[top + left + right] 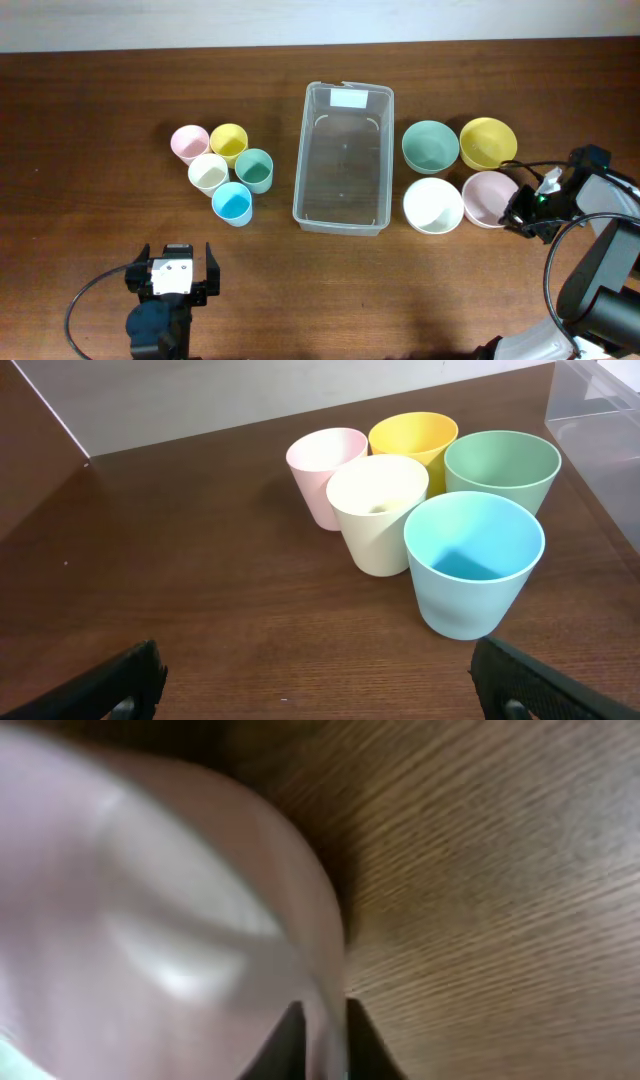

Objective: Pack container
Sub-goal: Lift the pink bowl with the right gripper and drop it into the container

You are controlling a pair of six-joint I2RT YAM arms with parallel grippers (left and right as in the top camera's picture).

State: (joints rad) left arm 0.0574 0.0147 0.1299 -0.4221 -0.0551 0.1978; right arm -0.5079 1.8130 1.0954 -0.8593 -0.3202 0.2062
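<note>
I should next lift the pink bowl with my right gripper, carry it to the left in the overhead view, then lower it into the container's far half (pixel 341 130), since the bottom there is clear.
The clear rectangular container (pixel 343 157) stands empty at the table's middle, its white label at the far end. Five pastel cups sit to its left: pink (pixel 189 143), yellow (pixel 229 142), cream (pixel 208 173), green (pixel 254 170) and blue (pixel 232 203). Four bowls sit to its right: green (pixel 430 146), yellow (pixel 488 142), white (pixel 433 204) and pink (pixel 489 198). My right gripper (pixel 515 212) is shut on the pink bowl's rim (pixel 325 1020), one finger inside and one outside. My left gripper (pixel 320 685) is open and empty, in front of the cups (pixel 474 560).
The wooden table (pixel 90 120) extends to the far edge, where a pale wall strip begins. A corner of the container shows at the top right of the left wrist view (pixel 600 400). Black cables run by both arms.
</note>
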